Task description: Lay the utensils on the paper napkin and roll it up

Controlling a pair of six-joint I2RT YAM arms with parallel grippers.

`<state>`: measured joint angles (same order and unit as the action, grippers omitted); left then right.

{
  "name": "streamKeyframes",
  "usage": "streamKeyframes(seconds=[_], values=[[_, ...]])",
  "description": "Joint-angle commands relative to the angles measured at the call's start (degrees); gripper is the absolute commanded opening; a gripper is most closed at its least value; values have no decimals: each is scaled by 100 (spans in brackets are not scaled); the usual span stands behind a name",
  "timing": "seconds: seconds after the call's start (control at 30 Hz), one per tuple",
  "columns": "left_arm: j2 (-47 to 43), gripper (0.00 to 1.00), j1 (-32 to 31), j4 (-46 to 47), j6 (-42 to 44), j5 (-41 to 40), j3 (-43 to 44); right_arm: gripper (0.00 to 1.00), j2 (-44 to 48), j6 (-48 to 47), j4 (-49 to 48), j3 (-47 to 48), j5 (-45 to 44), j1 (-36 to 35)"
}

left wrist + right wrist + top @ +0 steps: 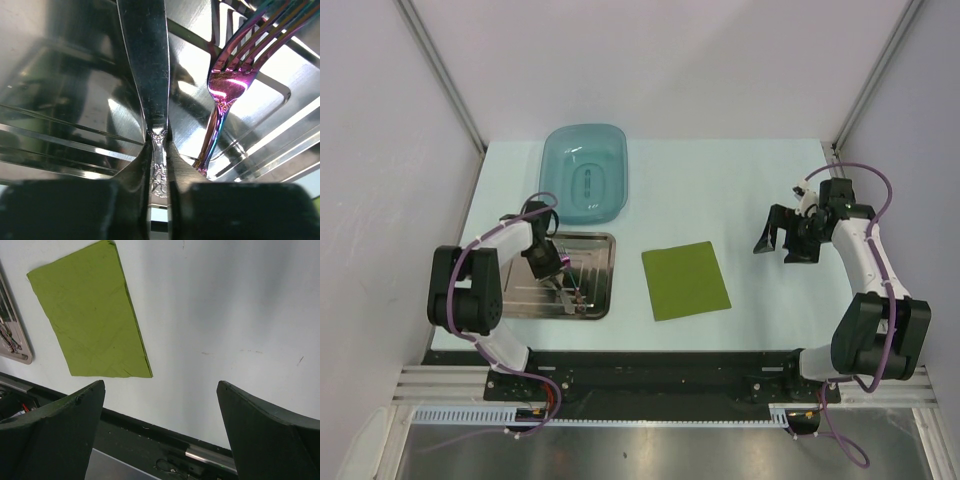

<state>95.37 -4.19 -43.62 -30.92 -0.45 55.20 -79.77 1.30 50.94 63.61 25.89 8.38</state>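
Note:
The bare napkin (687,270) lies right of my left gripper in the top view, so I will rise over the tray's edge, cross, lower and release the silver utensil.
The utensils lie in the steel tray (595,300) at the left. My left gripper (552,268) is down in the tray and shut on a silver utensil (150,65), its fingers (192,175) pinching the embossed neck. A purple-tinted fork (227,85) lies beside it in the tray. The olive-green paper napkin (685,280) lies flat right of the tray and also shows in the right wrist view (87,315). My right gripper (779,243) is open and empty, held above the table to the right of the napkin.
A teal plastic basin (585,172) stands behind the tray. The tray's edge (10,335) shows at the left of the right wrist view. The table's near edge and a black rail run (165,435) below the right gripper.

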Motion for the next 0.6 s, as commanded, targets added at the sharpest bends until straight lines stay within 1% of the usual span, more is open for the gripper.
streamKeyframes(seconds=[0.0, 0.03, 0.13, 0.27, 0.47, 0.53, 0.57], values=[[114, 6, 234, 135, 50, -350, -71, 100, -74, -95, -23, 169, -31, 23], [61, 3, 260, 82, 59, -403, -10, 100, -65, -95, -14, 186, -31, 23], [-255, 0, 366, -208, 121, -377, 61, 100, -57, -86, -14, 213, -5, 14], [-747, 0, 655, -498, 305, -438, 70, 100, 57, -86, -5, 195, 13, 14], [-1486, 0, 770, -806, 586, -658, 351, 100, 137, -77, 4, 160, 65, 23], [-1626, 0, 761, -789, 788, -519, 613, 100, 128, -77, 4, 186, 92, 23], [-1732, 0, 709, -719, 867, -117, 737, 100, 128, -60, -14, 204, 92, 23]])
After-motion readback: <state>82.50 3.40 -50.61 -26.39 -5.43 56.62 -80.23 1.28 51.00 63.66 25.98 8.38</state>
